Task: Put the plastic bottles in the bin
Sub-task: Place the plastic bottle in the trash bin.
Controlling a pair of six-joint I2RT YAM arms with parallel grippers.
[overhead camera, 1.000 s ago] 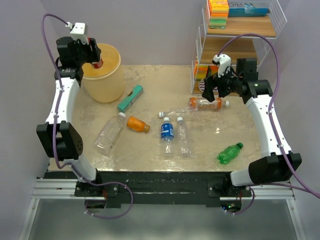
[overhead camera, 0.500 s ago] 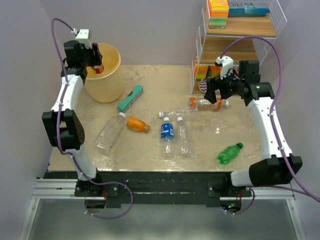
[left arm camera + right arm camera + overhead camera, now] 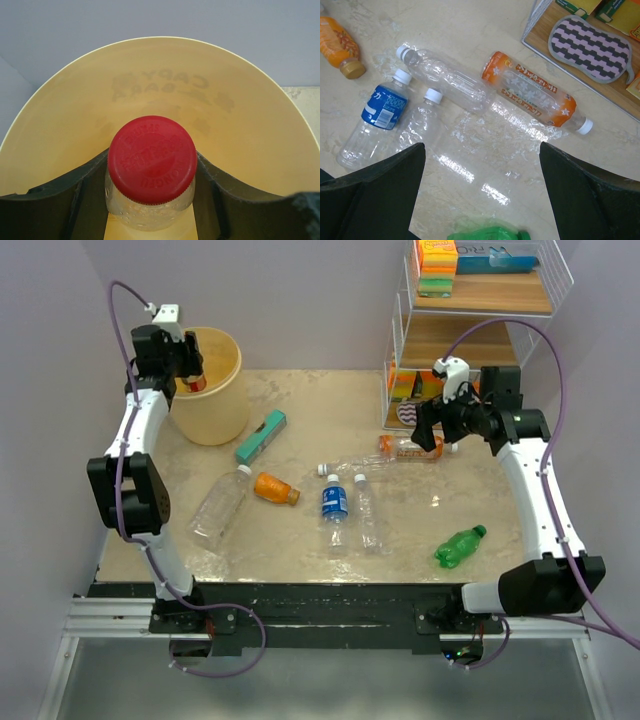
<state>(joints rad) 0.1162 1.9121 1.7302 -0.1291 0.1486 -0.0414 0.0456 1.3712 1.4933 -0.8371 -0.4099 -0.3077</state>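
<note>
The bin's rim curves around the clear bottle, so the robot's left gripper will next lower into the bin's opening (image 3: 213, 358) (image 3: 159, 105) below it and let the bottle go.
My left gripper (image 3: 190, 372) is shut on a clear bottle with a red cap (image 3: 151, 159), held in the open mouth of the pale yellow bin (image 3: 215, 405), whose inner wall (image 3: 240, 115) fills the left wrist view. My right gripper (image 3: 432, 432) hangs open above the table with nothing between its fingers (image 3: 481, 146). Below it lie an orange-labelled bottle (image 3: 530, 95), a long clear bottle (image 3: 445, 75), a blue-labelled bottle (image 3: 382, 107), a small clear bottle (image 3: 422, 120) and a green bottle (image 3: 485, 234). An orange bottle (image 3: 275, 488) and a large clear bottle (image 3: 220, 505) lie further left.
A flat teal box (image 3: 261, 435) lies just right of the bin. A white wire shelf rack (image 3: 470, 330) with boxes and a striped pad (image 3: 590, 47) stands at the back right, close behind my right gripper.
My left arm has moved down, bringing the red-capped bottle into the bin. My right gripper has drifted slightly to the right, still open.
</note>
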